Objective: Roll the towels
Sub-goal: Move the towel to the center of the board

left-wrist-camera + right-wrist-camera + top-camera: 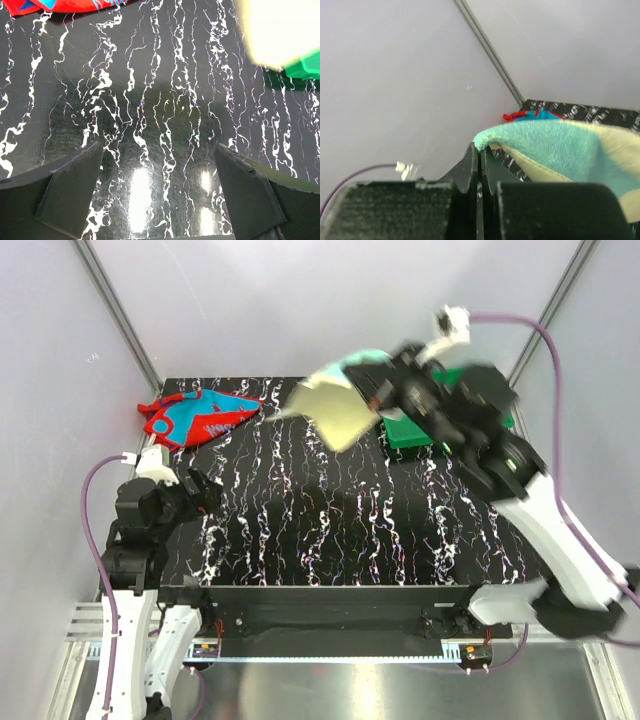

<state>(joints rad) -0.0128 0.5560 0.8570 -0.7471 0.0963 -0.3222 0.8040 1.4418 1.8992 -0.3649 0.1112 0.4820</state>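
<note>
My open left gripper moves across to a free corner of the pale yellow towel (335, 408) (280, 32) next, since this hangs to the gripper's right in the top view.
My right gripper (382, 390) is shut on a corner of the pale yellow towel (335, 408) and holds it in the air above the back middle of the table. Its teal patch (560, 147) is pinched at my fingertips (481, 150). The yellow towel also shows blurred at the top right of the left wrist view (280, 30). The red towel with teal-blue patterns (195, 417) lies crumpled at the back left corner; its edge shows in the left wrist view (60, 5) and the right wrist view (530, 115). My left gripper (157, 192) is open and empty, high over the table's left side (200, 490).
A green plastic tray (415, 430) sits at the back right, partly under the right arm; its corner shows in the left wrist view (306, 67). The black marbled tabletop (330, 530) is walled by white panels at the back and sides.
</note>
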